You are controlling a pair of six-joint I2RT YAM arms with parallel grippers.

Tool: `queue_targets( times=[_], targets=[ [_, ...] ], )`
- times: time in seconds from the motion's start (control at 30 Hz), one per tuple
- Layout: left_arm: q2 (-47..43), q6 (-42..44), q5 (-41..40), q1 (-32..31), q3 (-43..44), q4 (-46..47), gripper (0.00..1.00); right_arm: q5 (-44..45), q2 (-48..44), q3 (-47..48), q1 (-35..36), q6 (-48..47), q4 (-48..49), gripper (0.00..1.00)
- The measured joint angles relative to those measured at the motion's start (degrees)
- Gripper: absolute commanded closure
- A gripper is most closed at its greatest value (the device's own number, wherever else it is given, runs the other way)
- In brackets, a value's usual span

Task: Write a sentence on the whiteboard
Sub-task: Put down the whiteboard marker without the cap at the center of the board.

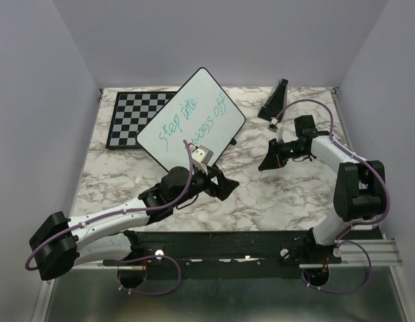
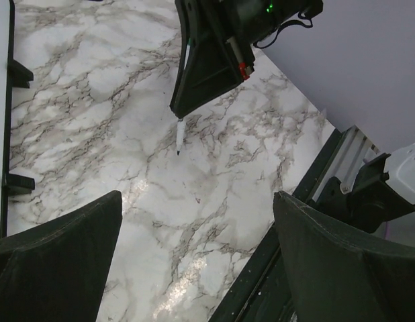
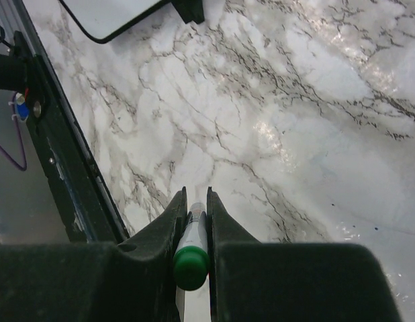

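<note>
My right gripper will next lower the white marker onto the clear marble beside the whiteboard and release it, as the teal sentence is already on the board.
The whiteboard [image 1: 194, 111] lies turned at an angle in the middle of the marble table, and its corner [image 3: 110, 17] shows in the right wrist view. The sentence [image 1: 192, 123] is in teal handwriting, "Step into success off", on two lines. My right gripper [image 1: 264, 165] is off the board's right side, shut on a white marker with a green end [image 3: 191, 265], tip down just above the marble [image 2: 180, 136]. My left gripper [image 1: 227, 186] hovers in front of the board's near corner, wide open with only marble between its fingers [image 2: 60, 258].
A black-and-white chessboard [image 1: 130, 117] lies at the back left, partly under the whiteboard. A black wedge-shaped object [image 1: 274, 99] sits at the back right. The black mounting rail [image 1: 221, 241] runs along the near edge. Grey walls close in three sides.
</note>
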Motion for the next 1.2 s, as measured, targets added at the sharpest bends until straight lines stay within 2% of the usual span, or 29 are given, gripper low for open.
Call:
queue_targets(
  times=[0.23,0.57,0.87,0.97,1.1,1.2],
  targets=[
    [1.70,3.41,0.00,0.55,3.50,-3.91,0.01,4.48,4.35,1.73,-0.02,0.63,-3.67,0.89],
    [11.08,5.07,4.44,4.02,7.13,-5.14,0.01,8.74,8.63,3.13,-1.86,1.20,-6.25,0.84],
    [12.28,5.07,7.76,5.38,7.52,-4.68,0.01,10.12,12.26,3.85,-3.72,1.55,-7.91,0.79],
    [12.26,5.07,8.28,5.38,7.43,-4.11,0.01,10.25,12.33,4.07,-3.78,1.73,-8.26,0.74],
    [11.74,5.05,8.98,5.40,6.67,-3.54,0.01,12.02,12.74,4.13,-3.78,1.62,-8.22,0.61],
    [10.45,4.98,9.33,5.40,5.35,-3.34,0.01,12.94,12.92,4.13,-3.78,1.79,-8.20,0.58]
  ],
)
